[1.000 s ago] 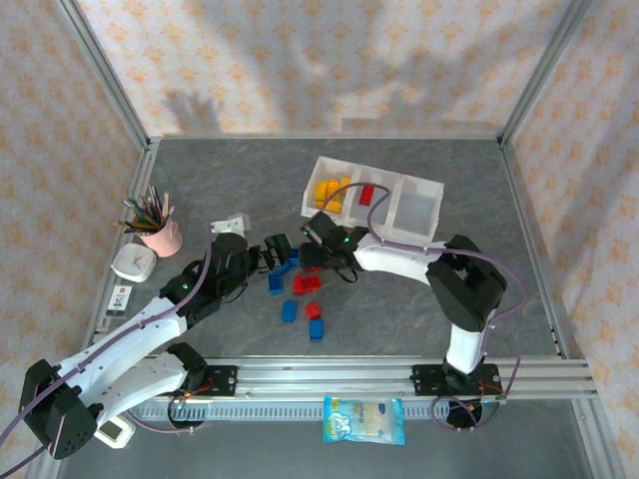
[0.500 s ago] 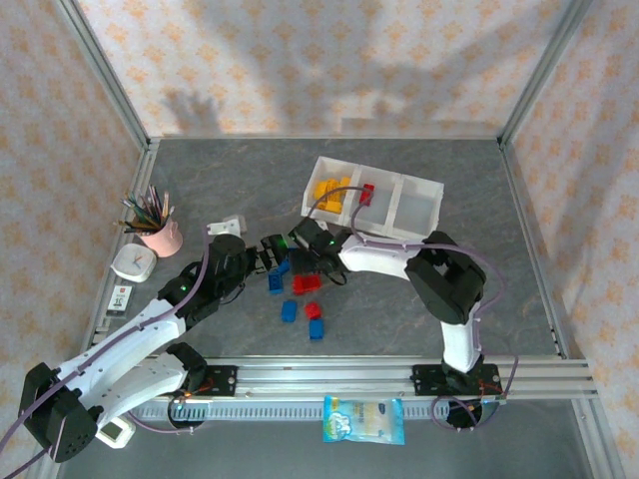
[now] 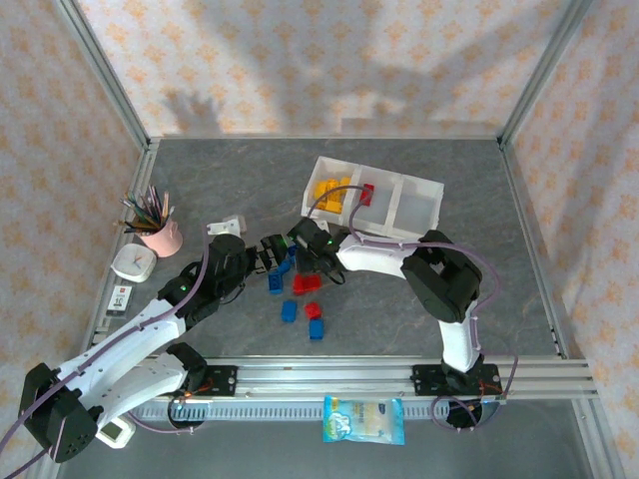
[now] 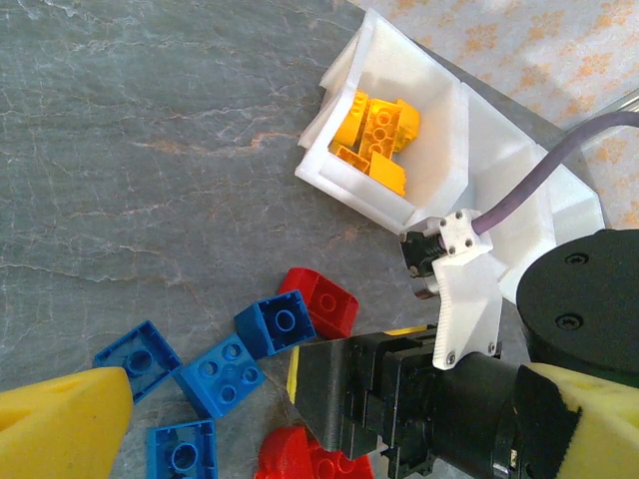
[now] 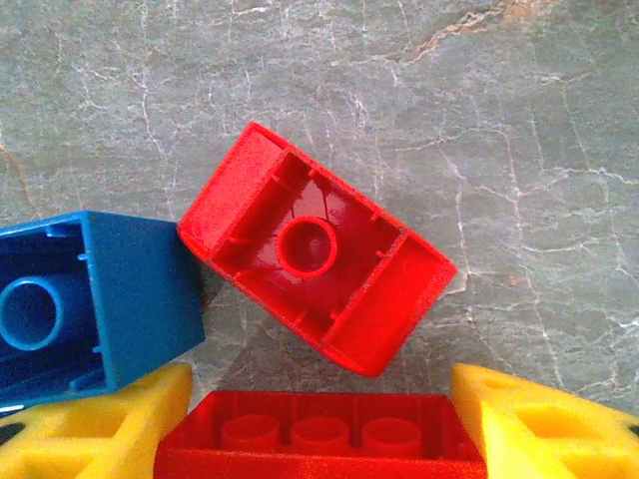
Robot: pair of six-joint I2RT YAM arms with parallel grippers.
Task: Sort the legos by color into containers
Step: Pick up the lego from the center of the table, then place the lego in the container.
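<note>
The tray's middle section (image 3: 375,206) outward of my right gripper has a red lego, so my right gripper will next rise, swing outward over it and release the long red one.
My right gripper (image 3: 303,261) is low over the loose legos, its yellow pads (image 5: 544,424) shut on the ends of a long red lego (image 5: 319,439) lying studs-down. Just beyond it lie an upturned red lego (image 5: 315,259) and a blue lego (image 5: 90,299). My left gripper (image 3: 268,254) hovers open beside it; its wide-spread pads (image 4: 60,419) frame the right gripper's black body. Blue legos (image 4: 220,371) and red legos (image 4: 324,299) lie around. The white containers tray (image 3: 431,186) holds yellow legos (image 3: 331,192) on its left and a red lego (image 3: 367,192) in the middle.
More blue legos (image 3: 289,310) and a red one (image 3: 315,310) lie nearer the arms' bases. A pink pencil cup (image 3: 160,238) and a white clock (image 3: 132,262) stand at the left. A blue packet (image 3: 364,419) lies beyond the front rail.
My right gripper has slid left and down into the pile, and its jaws have narrowed onto the long red lego. The left arm has barely moved.
</note>
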